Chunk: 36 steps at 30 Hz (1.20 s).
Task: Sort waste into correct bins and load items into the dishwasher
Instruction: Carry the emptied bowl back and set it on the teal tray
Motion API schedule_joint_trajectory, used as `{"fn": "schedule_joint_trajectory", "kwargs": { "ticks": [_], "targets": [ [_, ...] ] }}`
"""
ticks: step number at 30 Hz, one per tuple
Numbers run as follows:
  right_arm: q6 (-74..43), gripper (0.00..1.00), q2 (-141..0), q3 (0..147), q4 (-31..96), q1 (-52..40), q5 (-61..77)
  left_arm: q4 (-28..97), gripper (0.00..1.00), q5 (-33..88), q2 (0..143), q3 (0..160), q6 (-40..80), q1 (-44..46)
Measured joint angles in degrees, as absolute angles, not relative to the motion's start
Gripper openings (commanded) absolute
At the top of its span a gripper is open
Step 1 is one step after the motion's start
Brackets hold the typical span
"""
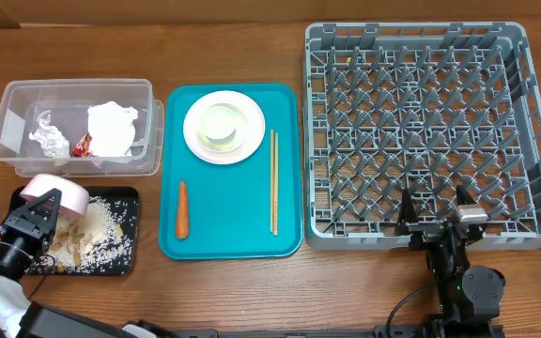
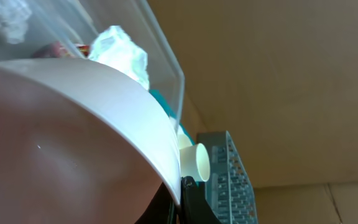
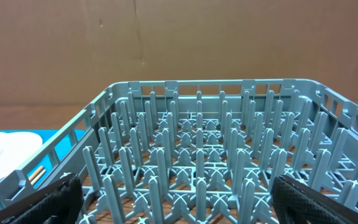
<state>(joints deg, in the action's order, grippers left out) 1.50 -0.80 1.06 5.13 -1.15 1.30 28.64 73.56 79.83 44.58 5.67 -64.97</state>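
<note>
I will next carry the bowl with my left gripper to the teal tray, between the carrot piece point(image 1: 182, 208) and chopsticks, and I will level and lower the bowl there.
My left gripper point(image 1: 38, 214) is shut on the rim of a pale pinkish-white bowl point(image 1: 54, 192), held tilted over the black tray point(image 1: 130, 202), which holds rice-like scraps point(image 1: 111, 225) and tan peanuts point(image 1: 71, 246). The bowl fills the left wrist view point(image 2: 73, 124), with a finger at its rim point(image 2: 188, 196). The clear tub point(image 1: 12, 103) holds crumpled tissue point(image 1: 113, 127) and a red wrapper point(image 1: 84, 145). A white plate point(image 1: 248, 127) carrying a small white dish point(image 1: 222, 124), chopsticks point(image 1: 273, 183) and a carrot piece point(image 1: 182, 208) lie on the teal tray. My right gripper point(image 1: 435, 214) is open at the grey rack's point(image 1: 533, 122) front edge.
The teal tray point(image 1: 233, 239) lies between the bins and the rack. The right wrist view looks over the rack's pegs point(image 3: 197, 155), with brown cardboard behind. The left wrist view shows the tub wall point(image 2: 160, 50) and the rack point(image 2: 229, 180) beyond.
</note>
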Motion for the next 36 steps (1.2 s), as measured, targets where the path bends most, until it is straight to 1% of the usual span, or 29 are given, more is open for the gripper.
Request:
{"fn": "schedule_joint_trajectory", "kwargs": {
  "ticks": [5,7,11,16,23,25,26,27,32,36],
  "targets": [
    [1.48,1.0,-0.8,1.06,5.1,-1.15,1.3,28.71,0.04,69.69,79.57,44.86,8.97,-62.83],
    [1.54,1.0,-0.8,1.06,5.13,-1.17,1.3,29.15,0.04,66.87,78.65,45.56,10.33,-60.05],
    [1.48,1.0,-0.8,1.06,5.1,-1.15,1.28,32.42,0.04,58.19,74.91,49.12,12.58,-51.05],
    [1.5,1.0,-0.8,1.06,5.13,-1.15,1.28,36.27,0.04,46.52,70.98,56.21,14.98,-35.62],
    [1.52,1.0,-0.8,1.06,5.13,-1.15,1.3,37.76,0.04,29.17,70.63,60.6,18.09,-6.09],
    [1.5,1.0,-0.8,1.06,5.13,-1.17,1.32,37.82,0.04,25.45,71.81,60.6,18.46,2.11],
    [1.5,1.0,-0.8,1.06,5.15,-1.15,1.3,38.09,0.04,22.5,73.56,60.66,18.57,8.51],
    [1.48,1.0,-0.78,1.06,5.15,-1.15,1.3,38.7,0.04,20.32,75.0,60.73,18.74,12.12],
    [1.5,1.0,-0.8,1.06,5.13,-1.17,1.3,39.97,0.04,12.78,83.81,60.8,19.2,24.16],
    [1.5,1.0,-0.8,1.06,5.13,-1.17,1.3,40.56,0.04,10.26,90.21,60.8,19.35,27.94]
  ]
}}
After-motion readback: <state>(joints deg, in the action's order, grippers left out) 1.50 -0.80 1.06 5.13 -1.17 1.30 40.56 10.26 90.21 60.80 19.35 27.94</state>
